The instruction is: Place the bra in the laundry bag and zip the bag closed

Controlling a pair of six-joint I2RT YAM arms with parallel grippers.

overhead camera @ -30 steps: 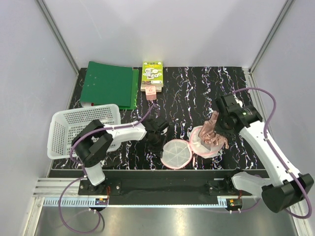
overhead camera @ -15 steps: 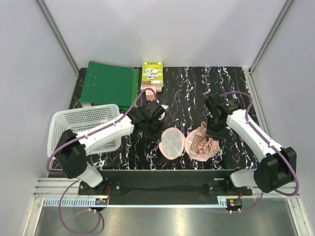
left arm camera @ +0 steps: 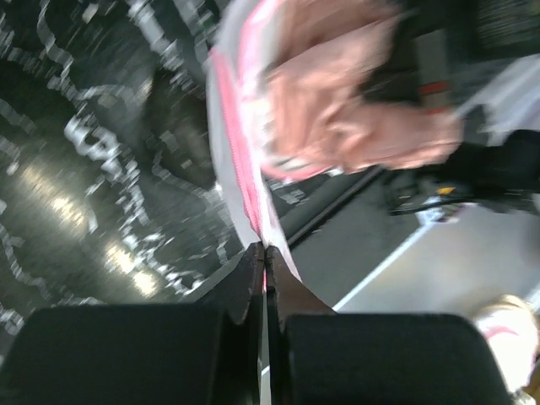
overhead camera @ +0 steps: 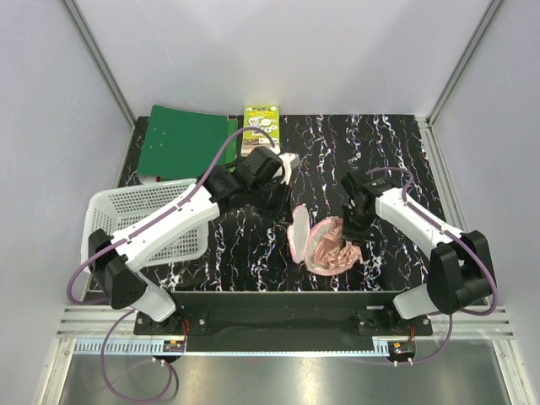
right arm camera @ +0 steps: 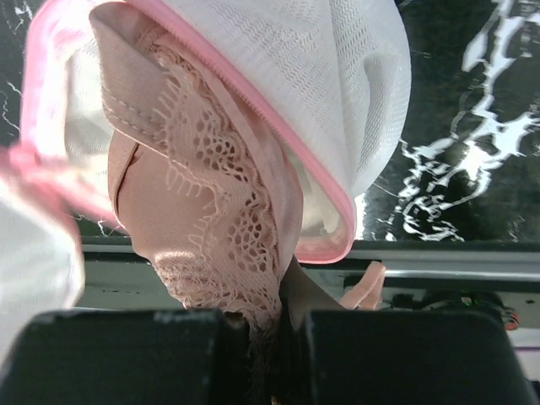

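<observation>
My right gripper draws the overhanging bra toward the laundry bag's raised half, to its left in the top view, next, then up, and releases it.
The laundry bag (overhead camera: 297,239) lies open near the table's front middle, its left half raised on edge. The peach-pink bra (overhead camera: 331,249) is crumpled in the right half. My left gripper (overhead camera: 290,216) is shut on the raised half's pink zip edging (left arm camera: 245,181), with the bra (left arm camera: 337,110) showing beyond it. My right gripper (overhead camera: 354,233) is at the bra's right side and shut on its lace (right arm camera: 202,194). The white mesh half (right arm camera: 312,76) curves over the bra, and a strap end hangs out below the rim.
A white lattice basket (overhead camera: 143,221) stands at the left. A green folder (overhead camera: 186,143) and a green-and-white box (overhead camera: 260,126) lie at the back. The bag sits close to the table's front edge (overhead camera: 278,294).
My left gripper has moved back and right, lifting the bag's left half from flat to upright. My right gripper has moved left and down with the bra into the other half.
</observation>
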